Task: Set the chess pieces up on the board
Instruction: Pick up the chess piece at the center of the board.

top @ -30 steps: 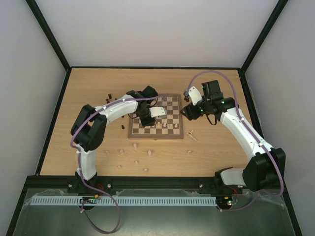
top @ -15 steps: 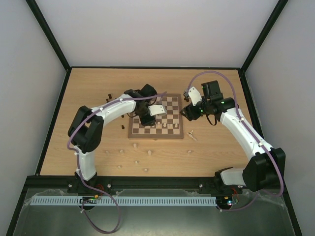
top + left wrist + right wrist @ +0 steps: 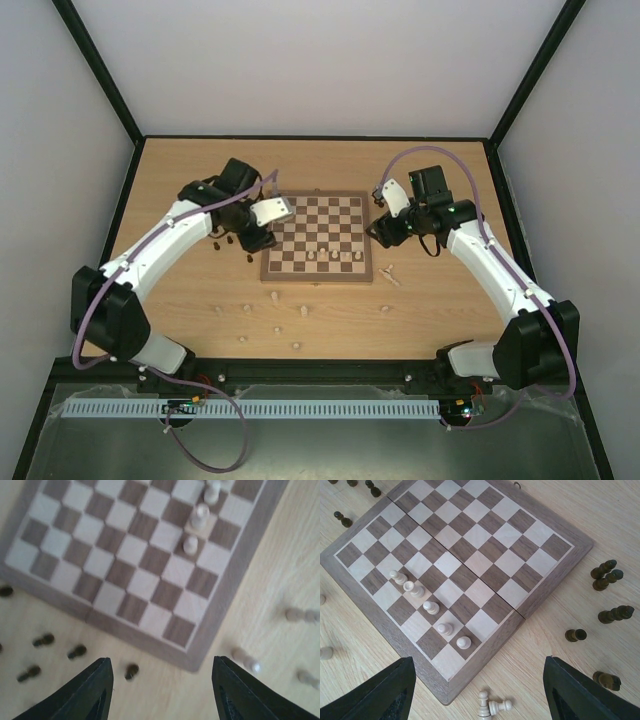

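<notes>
A loose pale piece stands off the squares, below my left gripper and back of it. My left gripper should move back past the board's corner and down onto that piece.
The board lies mid-table, with several pale pawns in a row near its front edge. My left gripper hovers open and empty over the board's left edge. In the left wrist view it hangs above the board's corner, with a dark piece between its fingers on the table below. My right gripper is open and empty over the board's right edge. In the right wrist view the pawn row and two fallen pale pieces show.
Dark pieces lie left of the board and right of it. Loose pale pieces are scattered on the tabletop in front of the board. Black frame rails edge the table.
My left arm has swung left, from over the board's middle to its left edge, with the elbow stretching out. My right arm has not moved.
</notes>
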Tool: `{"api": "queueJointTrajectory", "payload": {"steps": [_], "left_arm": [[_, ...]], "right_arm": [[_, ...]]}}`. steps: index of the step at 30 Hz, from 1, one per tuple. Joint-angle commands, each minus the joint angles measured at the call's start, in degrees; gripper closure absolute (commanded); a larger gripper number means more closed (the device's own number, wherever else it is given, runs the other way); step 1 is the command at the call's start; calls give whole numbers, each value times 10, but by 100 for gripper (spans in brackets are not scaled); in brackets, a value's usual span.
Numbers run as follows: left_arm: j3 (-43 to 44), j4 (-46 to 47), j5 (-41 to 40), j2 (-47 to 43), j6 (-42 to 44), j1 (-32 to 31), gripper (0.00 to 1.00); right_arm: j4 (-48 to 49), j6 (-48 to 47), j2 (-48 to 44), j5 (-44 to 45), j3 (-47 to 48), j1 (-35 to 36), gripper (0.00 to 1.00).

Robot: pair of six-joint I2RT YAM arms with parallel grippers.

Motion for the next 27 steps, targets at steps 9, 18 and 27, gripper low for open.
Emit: {"api": "queueJointTrajectory", "payload": {"steps": [9, 18, 27], "left_arm": [[-98, -143, 70, -91, 55, 20, 43], [-148, -147, 40, -74, 49, -65, 43], [-181, -112, -10, -56, 26, -137, 47]], "right_arm": [[-18, -1, -2, -11, -9, -3, 29], [-20, 2, 11, 9, -4, -3, 29], [-14, 3, 16, 26, -6, -3, 29]]}}
